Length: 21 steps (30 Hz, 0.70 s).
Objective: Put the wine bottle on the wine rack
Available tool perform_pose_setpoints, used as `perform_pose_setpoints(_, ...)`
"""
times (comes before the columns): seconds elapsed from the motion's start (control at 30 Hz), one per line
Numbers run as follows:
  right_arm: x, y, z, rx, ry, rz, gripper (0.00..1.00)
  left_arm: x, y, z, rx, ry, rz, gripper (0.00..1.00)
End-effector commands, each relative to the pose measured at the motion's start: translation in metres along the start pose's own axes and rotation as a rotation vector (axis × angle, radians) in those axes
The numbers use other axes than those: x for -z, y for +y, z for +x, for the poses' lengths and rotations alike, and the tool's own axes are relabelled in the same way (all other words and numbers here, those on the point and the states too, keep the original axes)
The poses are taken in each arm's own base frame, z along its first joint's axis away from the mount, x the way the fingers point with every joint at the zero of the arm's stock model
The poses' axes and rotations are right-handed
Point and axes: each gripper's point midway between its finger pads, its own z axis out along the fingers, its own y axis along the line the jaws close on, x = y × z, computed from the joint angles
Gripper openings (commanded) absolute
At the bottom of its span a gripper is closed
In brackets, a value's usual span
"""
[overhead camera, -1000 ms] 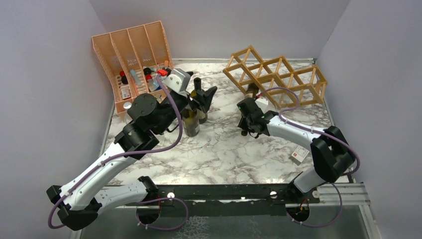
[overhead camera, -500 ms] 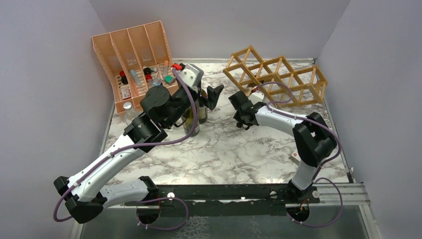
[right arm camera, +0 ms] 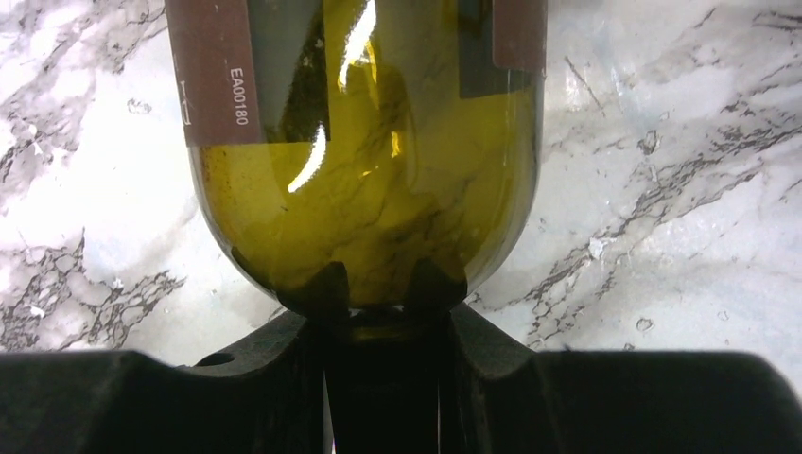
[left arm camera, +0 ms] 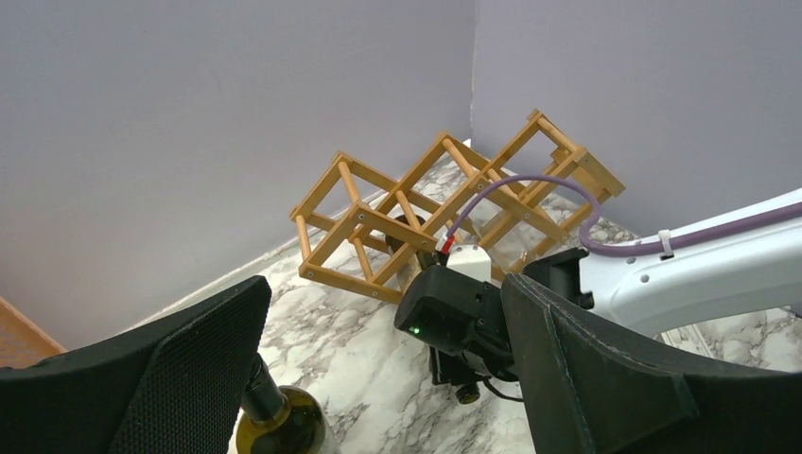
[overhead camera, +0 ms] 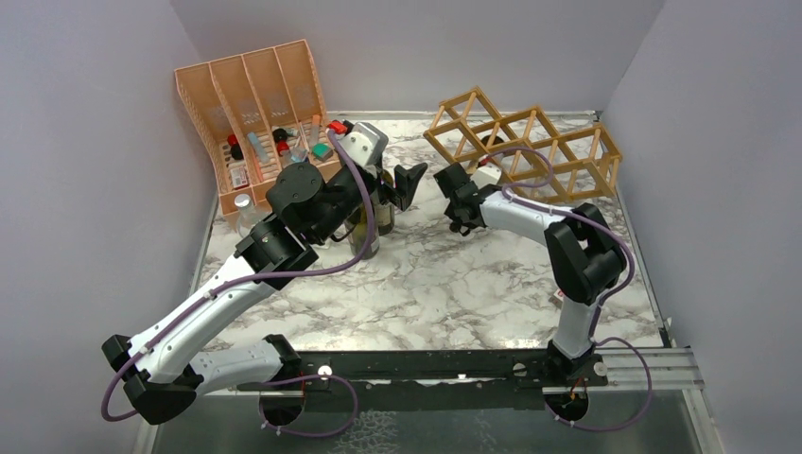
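My right gripper should next push outward to slide the bottle deeper into the lower rack cell (overhead camera: 489,151) and let go of the bottle's neck, because the part of the bottle by its neck is over bare marble.
An olive-green wine bottle (right arm camera: 369,142) with a brown label lies tilted, and my right gripper (right arm camera: 383,317) is shut on its neck. In the left wrist view its mouth (left arm camera: 465,392) pokes out below the right gripper, while its body reaches into a lower cell of the light-wood wine rack (left arm camera: 444,199). From above, the right gripper (overhead camera: 462,210) sits just in front of the wine rack (overhead camera: 530,151), at its left end. My left gripper (overhead camera: 397,182) hangs open over two standing bottles (overhead camera: 365,232), holding nothing.
An orange-pink slotted organiser (overhead camera: 251,99) with small items stands at the back left. A standing bottle (left arm camera: 279,421) is close beside my left gripper's left finger. Grey walls close in the back and both sides of the marble table (overhead camera: 426,284).
My right arm has swung left and back, carrying the bottle up to the rack's left end. The left arm lifted and moved back early on, then held still with its jaws open.
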Motion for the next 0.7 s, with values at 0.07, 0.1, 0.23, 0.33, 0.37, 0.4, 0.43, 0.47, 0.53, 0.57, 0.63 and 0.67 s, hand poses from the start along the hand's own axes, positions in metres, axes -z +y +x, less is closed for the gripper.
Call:
perform_pose_setpoints(0.07,-0.011,-0.009,-0.036,0.001,-0.135,0.099,0.1,0.0,-0.002,-0.018,0.002,-0.044,0.02,0.99)
perform_pose_setpoints(0.1,-0.012,-0.011,-0.037,0.001,-0.14,0.11,0.11,0.0,-0.002,-0.019,0.002,-0.046,0.018,0.99)
perform_pose_setpoints(0.23,-0.012,-0.011,-0.042,-0.011,-0.152,0.121,0.21,0.001,-0.001,-0.017,-0.002,-0.042,0.012,0.99)
perform_pose_setpoints(0.33,-0.015,-0.012,-0.045,-0.014,-0.152,0.129,0.25,0.001,-0.001,-0.017,-0.004,-0.042,0.012,0.99)
perform_pose_setpoints(0.37,-0.015,-0.013,-0.046,-0.012,-0.151,0.133,0.26,0.001,-0.001,-0.016,-0.005,-0.041,0.013,0.99)
perform_pose_setpoints(0.4,-0.017,-0.013,-0.045,-0.011,-0.15,0.136,0.27,0.002,-0.001,-0.017,-0.005,-0.043,0.014,0.99)
perform_pose_setpoints(0.43,-0.017,-0.014,-0.046,-0.008,-0.149,0.14,0.28,0.002,-0.001,-0.017,-0.005,-0.043,0.016,0.99)
perform_pose_setpoints(0.47,-0.018,-0.014,-0.046,-0.008,-0.15,0.143,0.3,0.001,-0.002,-0.016,-0.004,-0.042,0.019,0.99)
perform_pose_setpoints(0.53,-0.021,-0.016,-0.046,-0.006,-0.152,0.15,0.35,0.001,-0.003,-0.015,-0.006,-0.039,0.023,0.99)
perform_pose_setpoints(0.57,-0.022,-0.017,-0.047,-0.004,-0.152,0.155,0.38,0.001,-0.003,-0.015,-0.005,-0.038,0.025,0.99)
perform_pose_setpoints(0.63,-0.024,-0.018,-0.048,-0.004,-0.16,0.163,0.4,0.001,-0.003,-0.014,-0.007,-0.037,0.026,0.99)
perform_pose_setpoints(0.67,-0.024,-0.017,-0.05,-0.005,-0.164,0.164,0.41,0.002,-0.003,-0.014,-0.009,-0.037,0.024,0.99)
